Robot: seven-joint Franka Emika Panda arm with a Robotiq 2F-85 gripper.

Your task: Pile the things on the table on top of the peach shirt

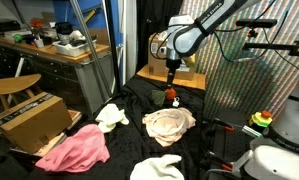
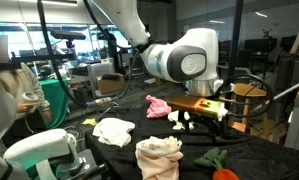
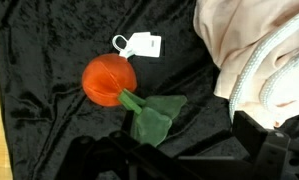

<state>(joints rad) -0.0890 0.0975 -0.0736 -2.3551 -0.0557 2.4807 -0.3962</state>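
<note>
My gripper will next go down, away from the peach shirt, onto the toy's red body (image 1: pixel 171 94) (image 3: pixel 107 80), because that body lies to the left in the wrist view.
A small orange-red toy (image 3: pixel 109 78) with green leaves and a white tag lies on the black table (image 3: pixel 49 60). It rests just beside the peach shirt (image 3: pixel 239 35), not on it. My gripper (image 3: pixel 179 162) hovers above the toy, open, with nothing between its dark fingers (image 3: pixel 274 150). In an exterior view the gripper (image 1: pixel 171 74) points straight down over the toy (image 1: pixel 171 97), behind the peach shirt (image 1: pixel 169 122). A bright pink garment (image 1: pixel 74 150), a white cloth (image 1: pixel 111 115) and another pale cloth (image 1: pixel 157 168) lie spread on the table. The toy (image 2: pixel 226 175) and shirt (image 2: pixel 159 155) also show from the opposite side.
A closed cardboard box (image 1: pixel 34 120) stands at the table's left, another box (image 1: pixel 181 62) behind the gripper. A wooden workbench (image 1: pixel 49 50) is at the back left, a striped screen (image 1: pixel 251 90) at the right. A person (image 2: pixel 9 85) stands beside the table.
</note>
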